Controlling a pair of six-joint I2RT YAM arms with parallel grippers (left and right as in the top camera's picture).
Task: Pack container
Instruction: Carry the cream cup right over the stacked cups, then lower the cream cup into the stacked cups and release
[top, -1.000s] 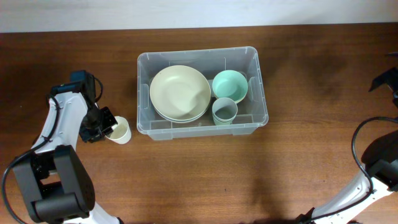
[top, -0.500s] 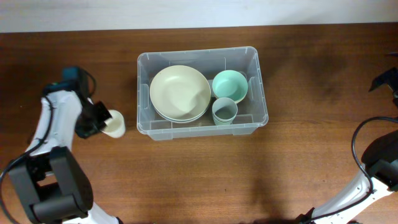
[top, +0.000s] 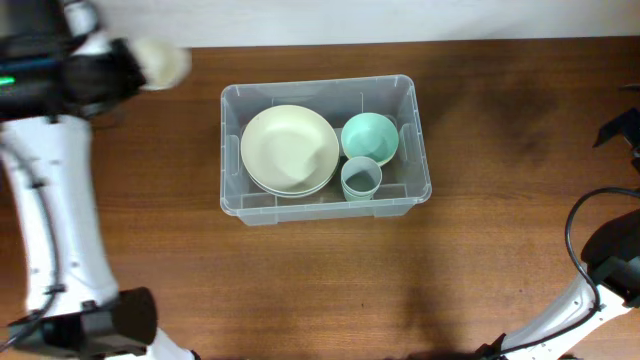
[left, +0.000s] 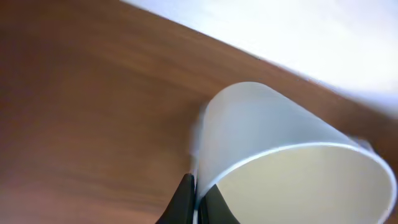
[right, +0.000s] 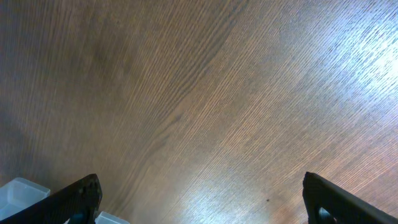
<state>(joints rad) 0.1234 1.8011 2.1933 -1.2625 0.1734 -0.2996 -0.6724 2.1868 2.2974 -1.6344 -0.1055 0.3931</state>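
The small grey-green cup (top: 360, 180) stands empty, so I should next swing my left gripper to the right in the overhead view, lower its cup into that one and release.
The container (top: 318, 84), a clear plastic bin, stands at mid-table. It holds stacked cream bowls (top: 289, 150), a mint bowl (top: 370, 137) and a small grey-green cup (top: 360, 180). My left gripper (top: 132, 66) is raised high over the table's back left corner, shut on the wall of a cream cup (top: 162, 60). In the left wrist view the two black fingertips (left: 186, 198) pinch the cup's (left: 267, 124) rim, one inside and one outside. My right gripper (right: 205, 205) stands open over bare wood, with nothing between its fingers.
The right arm (top: 618, 130) sits at the table's right edge. A clear plastic corner (right: 18, 190) shows at the lower left of the right wrist view. Dark wood table (top: 500, 250) surrounds the bin, with a pale wall strip along the back.
The left gripper closed on the cream cup beside the bin, then lifted it up and toward the back left. The right arm has not moved.
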